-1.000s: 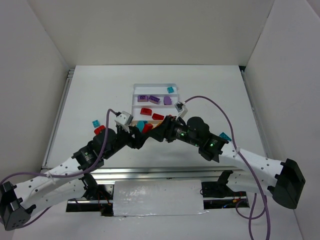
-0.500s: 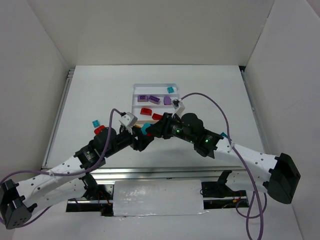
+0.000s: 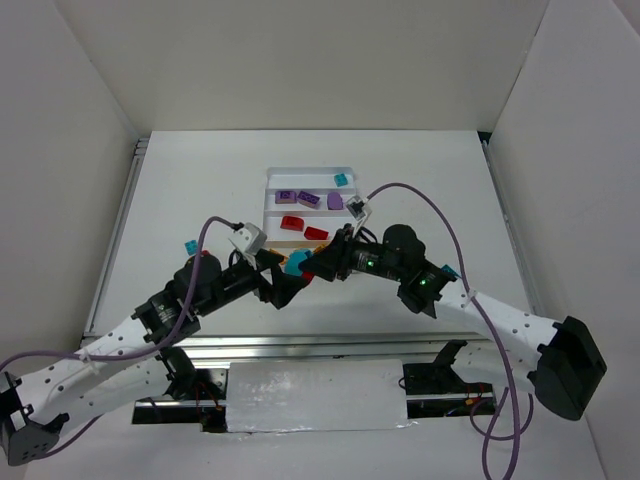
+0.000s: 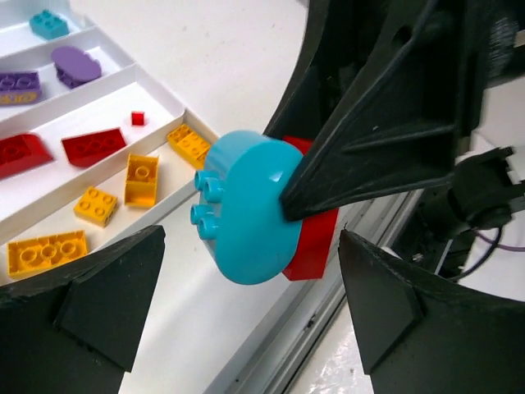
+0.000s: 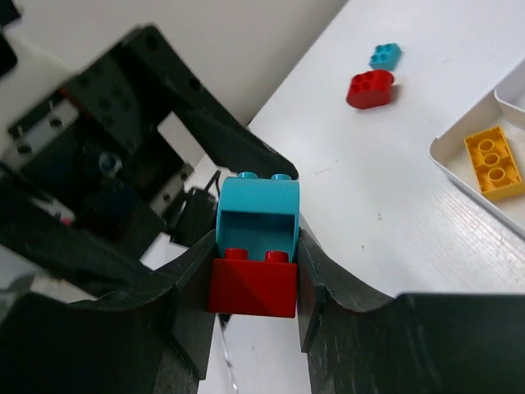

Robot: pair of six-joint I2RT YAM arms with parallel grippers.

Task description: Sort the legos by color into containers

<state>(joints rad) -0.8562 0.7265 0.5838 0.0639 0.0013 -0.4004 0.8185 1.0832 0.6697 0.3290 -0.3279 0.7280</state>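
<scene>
The red row (image 3: 333, 224) holds red legos, so the robot's right gripper will next pull the red lego off the teal one, carry it outward and down to that row, and let go of it.
A rounded teal lego (image 5: 257, 215) stuck on a red lego (image 5: 253, 286) hangs above the table near the tray's front edge, with my right gripper (image 5: 256, 250) shut on the pair. My left gripper (image 4: 250, 279) stands open around the same pair (image 4: 246, 213), its fingers (image 4: 90, 304) apart from it on both sides. From above, the teal lego (image 3: 297, 263) shows between both grippers, in front of the white tray of containers (image 3: 310, 169). The tray holds purple (image 3: 308, 199), red (image 3: 292, 222), teal (image 3: 342, 180) and yellow (image 4: 141, 179) legos, each color in its own row.
A small teal lego (image 5: 385, 55) and a red lego (image 5: 369, 89) lie on the table left of the tray. Another teal lego (image 3: 450, 271) peeks out beside the right arm. White walls enclose the table on three sides.
My right gripper closed on the teal-and-red pair while my left gripper, which was holding it, opened wide. The pair shifted slightly right.
</scene>
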